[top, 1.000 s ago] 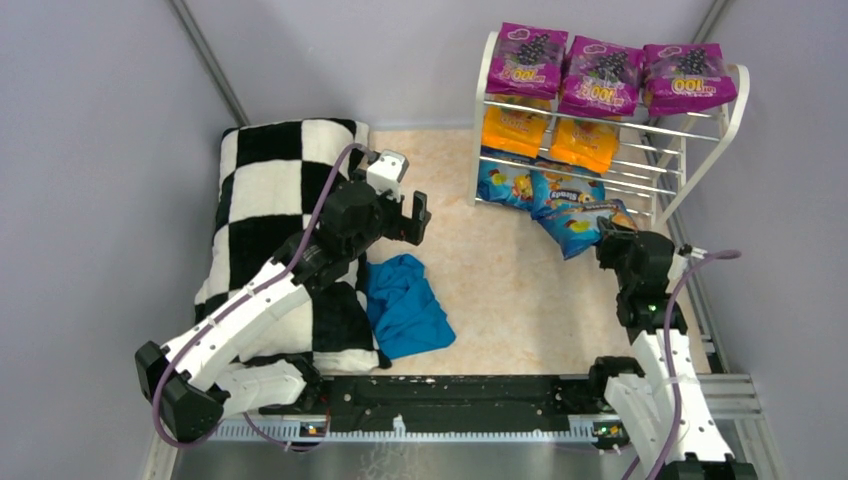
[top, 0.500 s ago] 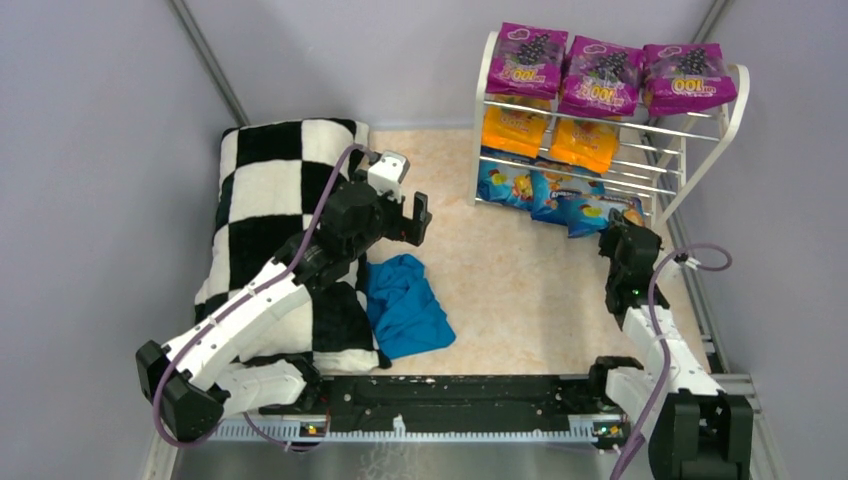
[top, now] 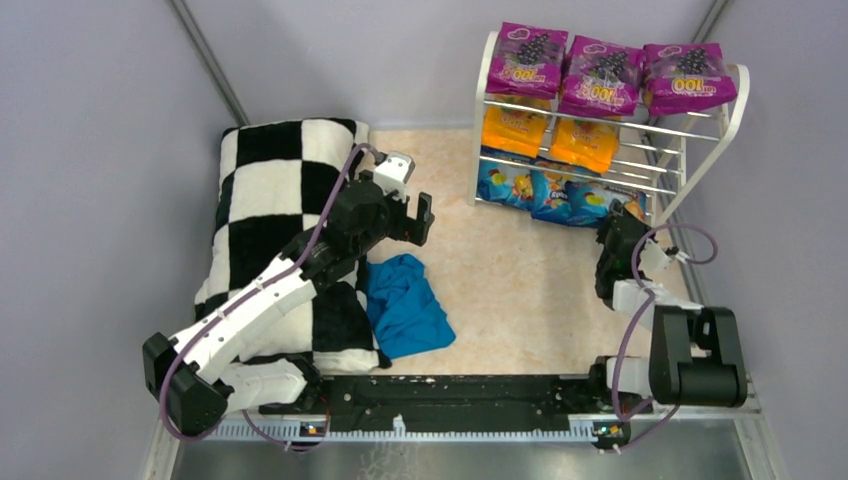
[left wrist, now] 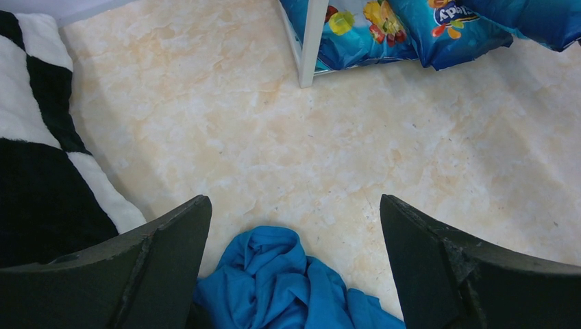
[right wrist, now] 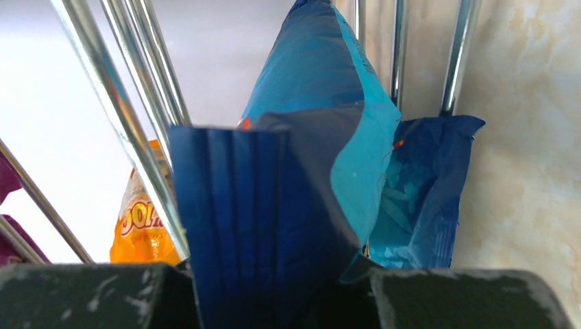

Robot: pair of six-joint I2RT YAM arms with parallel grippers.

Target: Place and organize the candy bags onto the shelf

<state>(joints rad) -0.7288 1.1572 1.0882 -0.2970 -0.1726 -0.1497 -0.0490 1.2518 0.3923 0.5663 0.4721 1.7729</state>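
My right gripper will push the blue candy bag to the bottom level's bare end [top: 628,194] next, outward into the shelf [top: 735,112], and let go of it, because the shelf's rods are empty there.
The white shelf [top: 735,112] stands at the back right. Its top tier carries three purple candy bags [top: 600,75], the middle tier two orange ones [top: 515,128], and blue ones [top: 505,183] lie on the bottom tier. My right gripper [top: 612,230] is at the shelf's bottom right, shut on a blue candy bag [top: 598,203] that reaches in among the rods. In the right wrist view that bag's sealed edge [right wrist: 267,219] sits between the jaws of my right gripper [right wrist: 274,277]. My left gripper [top: 421,218] hangs open over the floor, empty [left wrist: 293,205].
A black-and-white checkered pillow [top: 270,200] fills the left side under my left arm. A teal-blue cloth [top: 405,305] lies crumpled on the marble floor beside it, below my left jaws [left wrist: 288,291]. Purple walls close in on both sides.
My right arm stretched forward and carried the blue bag from in front of the shelf in onto its bottom tier. The left arm barely shifted.
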